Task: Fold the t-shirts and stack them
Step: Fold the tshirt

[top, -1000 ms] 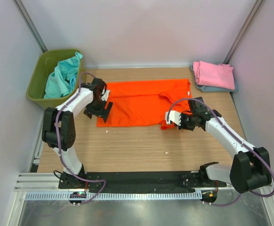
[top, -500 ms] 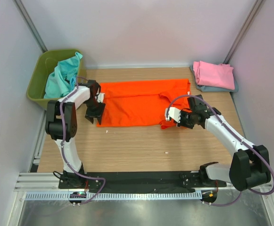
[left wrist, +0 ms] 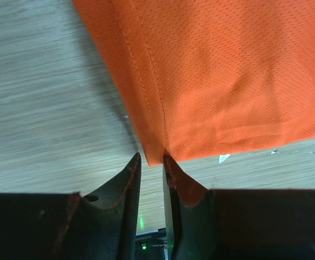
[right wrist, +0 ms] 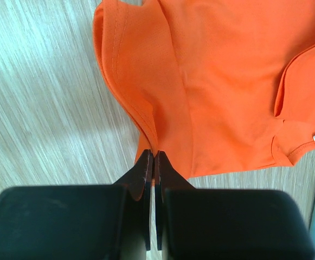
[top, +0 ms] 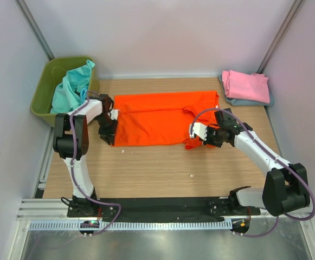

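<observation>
I will lift my right gripper and carry the cloth it is pinching to the shirt's far edge, which is outward of the gripper, and then release the cloth, because the orange shirt's far side is already folded in and its near side still needs to be folded over.
The bright orange t-shirt lies with its far side folded in across the middle of the table. At its near left corner sits my left gripper. In the left wrist view the jaws of that gripper stand a narrow gap apart, and the hemmed corner of the orange shirt lies right at their tips. My right gripper is at the shirt's near right end. In the right wrist view it is shut on a bunched fold of the orange cloth near the sleeve.
A folded pink t-shirt rests on a grey-blue one at the back right corner. The olive-green bin at the back left holds crumpled teal shirts. Small white specks lie on the wood near the front.
My left gripper has slid left and down to the shirt's near left corner, and its jaws have narrowed a lot. The right gripper has stayed shut on the cloth, barely shifting.
</observation>
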